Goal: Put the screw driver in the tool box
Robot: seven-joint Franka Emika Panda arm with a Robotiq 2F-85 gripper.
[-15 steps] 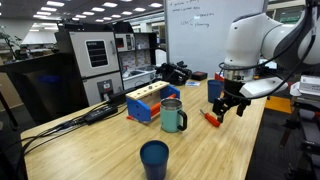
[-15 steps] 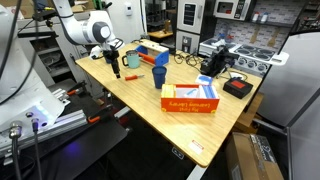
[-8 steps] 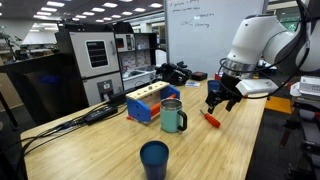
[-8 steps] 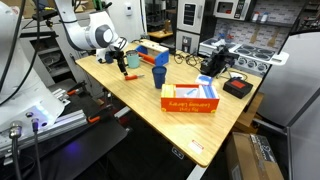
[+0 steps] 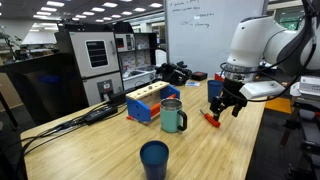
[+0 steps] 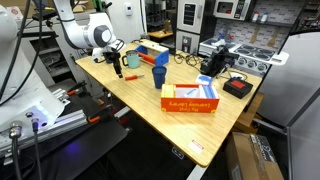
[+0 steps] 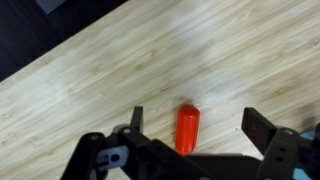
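Note:
My gripper is open above the screw driver's red-orange handle [image 5: 212,120] [image 7: 187,130], which lies between my fingers, so I will bring my gripper down onto it and close.
The screw driver's red-orange handle [image 7: 187,130] lies on the wooden table, between my open fingers in the wrist view; its shaft is hidden under the gripper body. It also shows in both exterior views [image 5: 212,119] [image 6: 130,76]. My gripper [image 5: 227,106] [image 7: 194,125] hangs open just above it, pointing down, not touching it. The black tool box [image 5: 175,73] [image 6: 212,62] stands at the far side of the table, well away from the gripper.
A teal mug [image 5: 173,116] and a blue box with a wooden top [image 5: 149,102] stand near the screw driver. A blue cup [image 5: 154,159] is near the front edge. A red-orange box [image 6: 190,99] lies mid-table. The table edge is close beside the gripper.
The gripper rose and shifted slightly half a second ago, then came back down over the screw driver. The screw driver has not moved.

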